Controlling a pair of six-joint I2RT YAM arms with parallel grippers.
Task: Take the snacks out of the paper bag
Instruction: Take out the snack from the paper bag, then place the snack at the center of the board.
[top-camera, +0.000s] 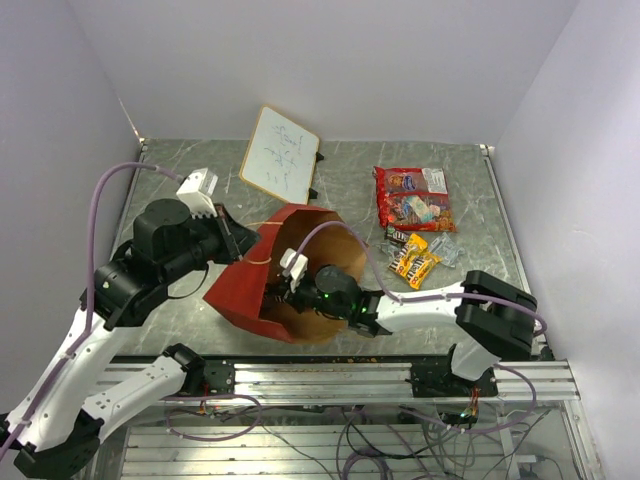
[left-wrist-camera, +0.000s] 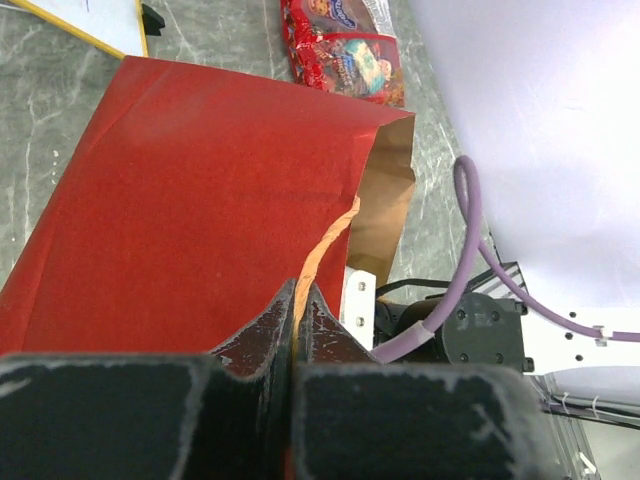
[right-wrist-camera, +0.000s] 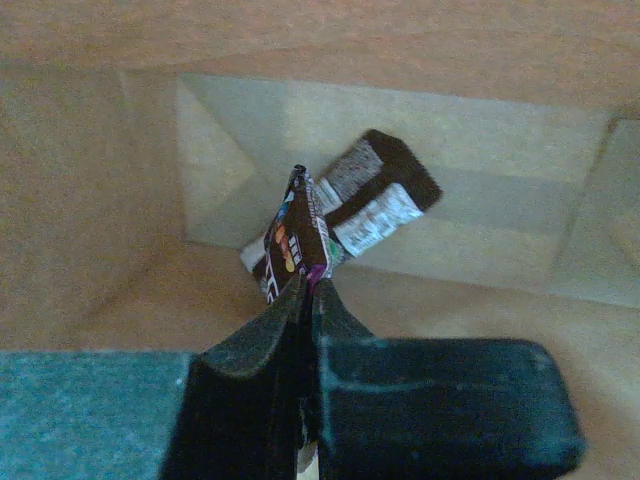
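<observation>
I will pull my right gripper out of the bag and lower it beside the yellow packets to let go, because they are to its right in the top view.
The red paper bag (top-camera: 245, 285) lies tipped on the table, its brown mouth facing right. My left gripper (left-wrist-camera: 298, 300) is shut on its tan handle (left-wrist-camera: 325, 245) and holds it up. My right gripper (right-wrist-camera: 308, 290) is deep inside the bag, shut on a dark brown packet (right-wrist-camera: 295, 240) with coloured dots. A second dark and silver packet (right-wrist-camera: 375, 195) lies behind it on the bag's brown inside (right-wrist-camera: 100, 200). The large red candy bag (top-camera: 413, 197) and small yellow and dark packets (top-camera: 412, 258) lie on the table to the right. The red candy bag also shows in the left wrist view (left-wrist-camera: 345, 50).
A white whiteboard (top-camera: 280, 152) leans at the back, left of centre. The right arm's body (top-camera: 495, 312) stretches along the near right of the table. An aluminium rail (top-camera: 350, 378) runs along the near edge. White walls close in on three sides.
</observation>
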